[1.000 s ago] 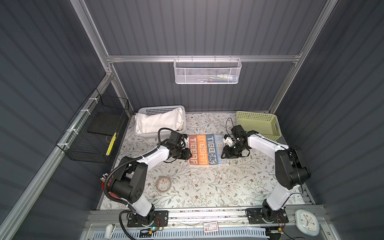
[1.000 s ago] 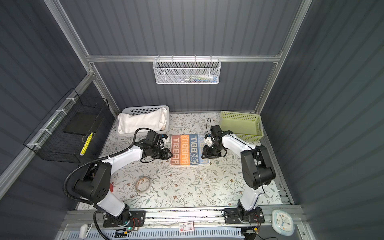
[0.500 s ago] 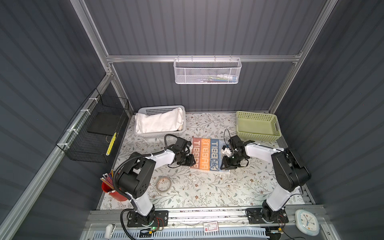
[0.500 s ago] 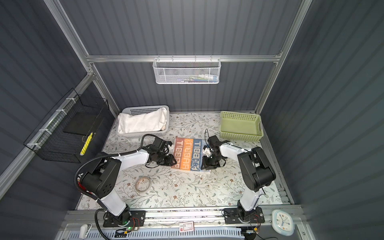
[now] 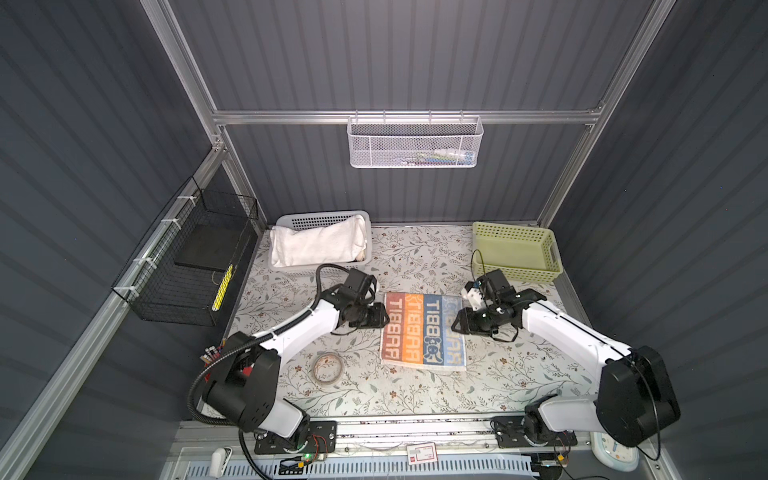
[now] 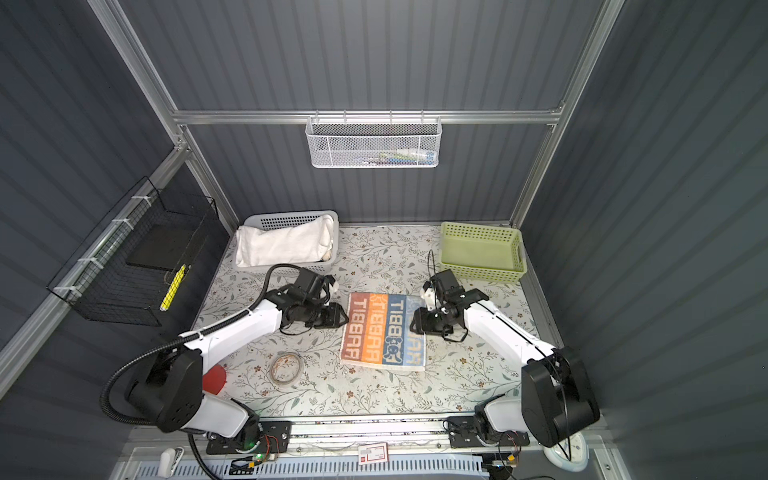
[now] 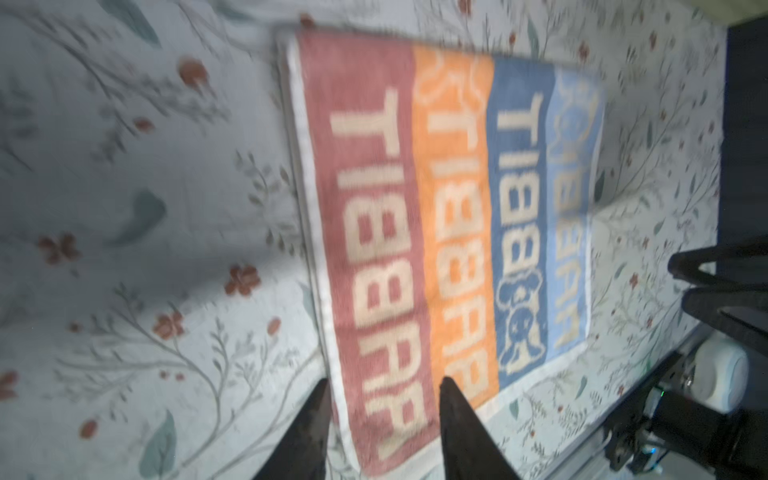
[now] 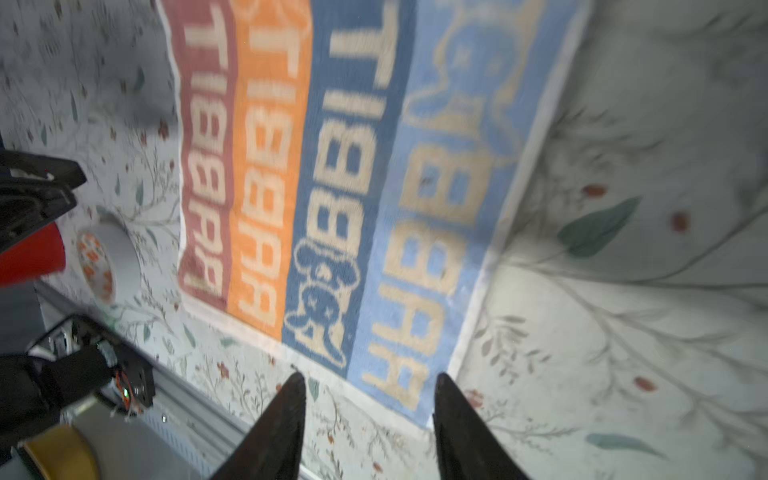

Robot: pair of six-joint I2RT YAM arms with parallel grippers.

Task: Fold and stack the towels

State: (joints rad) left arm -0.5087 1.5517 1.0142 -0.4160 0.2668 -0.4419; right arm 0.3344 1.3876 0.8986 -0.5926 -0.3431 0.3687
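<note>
I will move my right gripper outward and down onto the white border of the light blue part by the towel's far corner, because its open fingers are hovering short of it.
The lettered towel, with red, orange and blue strips, lies flat in the middle of the table. My left gripper hovers at its left edge. In the left wrist view the left gripper is open, its jaws straddling the red strip of the towel without pinching it. My right gripper is at the towel's right edge. In the right wrist view the right gripper is open over the light blue strip's end. A white towel fills the white basket.
A green basket stands at the back right. A tape roll lies front left of the towel, and a red cup stands by the left arm's base. A black wire basket hangs on the left wall, a white mesh basket on the back wall.
Both grippers have drawn the lettered towel toward the table's front, and it now lies flat. Their jaws have since widened and hold nothing.
</note>
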